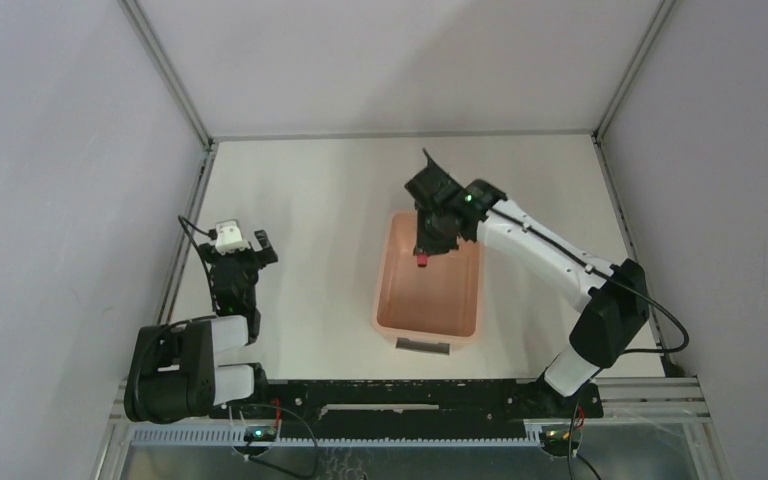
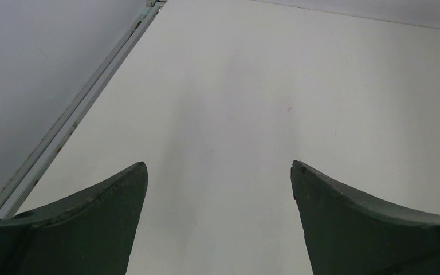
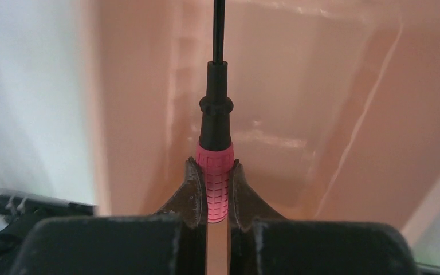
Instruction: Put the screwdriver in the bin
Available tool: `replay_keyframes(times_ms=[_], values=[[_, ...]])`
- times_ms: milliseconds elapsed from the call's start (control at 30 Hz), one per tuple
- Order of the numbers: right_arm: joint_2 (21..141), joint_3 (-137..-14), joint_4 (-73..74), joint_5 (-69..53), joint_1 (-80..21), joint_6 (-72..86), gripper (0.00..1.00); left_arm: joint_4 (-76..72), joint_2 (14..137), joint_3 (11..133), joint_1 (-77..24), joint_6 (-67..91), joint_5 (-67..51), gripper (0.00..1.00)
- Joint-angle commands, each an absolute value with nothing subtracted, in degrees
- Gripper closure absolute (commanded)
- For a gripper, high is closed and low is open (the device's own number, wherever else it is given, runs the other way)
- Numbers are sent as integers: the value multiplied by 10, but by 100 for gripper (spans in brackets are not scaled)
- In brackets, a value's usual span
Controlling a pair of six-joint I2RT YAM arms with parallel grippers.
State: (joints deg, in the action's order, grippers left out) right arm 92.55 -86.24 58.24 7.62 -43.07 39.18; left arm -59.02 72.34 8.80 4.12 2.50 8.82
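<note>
Next, my right gripper needs to draw back and down into the bin (image 1: 460, 322) to release the screwdriver, as the bin's bare bottom lies below the gripper and back from it.
The pale pink bin (image 1: 460, 322) stands mid-table with a dark grey handle at its near end. My right gripper (image 1: 426, 252) hangs over the bin's far end, shut on the screwdriver (image 1: 422, 261). In the right wrist view the fingers (image 3: 190, 189) pinch the red ribbed handle (image 3: 215, 182), and the black shaft (image 3: 218, 34) points away over the bin's inside (image 3: 298, 86). My left gripper (image 1: 242, 252) is open and empty at the left of the table, far from the bin; in its wrist view the gripper (image 2: 219, 167) shows only bare table between its jaws.
A metal rail (image 1: 188, 225) runs along the table's left edge, close to the left gripper, and grey walls enclose the table on three sides. The right arm (image 1: 550, 255) reaches across from the near right corner.
</note>
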Motion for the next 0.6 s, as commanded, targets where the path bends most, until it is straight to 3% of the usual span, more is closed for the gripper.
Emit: replay_keyframes(times_ms=[0,167,400,567], values=[[875,-749,472,117,-445,495,100,-607,720,110,38,14,88,0],[901,-696,460,167,-486,517,99,-607,719,110,38,14,88,0],[938,-632,407,141,-500,547,92,-607,719,110,38,14,89,0],[967,-624,404,128,-510,552,81,-607,720,110,38,14,89,0]])
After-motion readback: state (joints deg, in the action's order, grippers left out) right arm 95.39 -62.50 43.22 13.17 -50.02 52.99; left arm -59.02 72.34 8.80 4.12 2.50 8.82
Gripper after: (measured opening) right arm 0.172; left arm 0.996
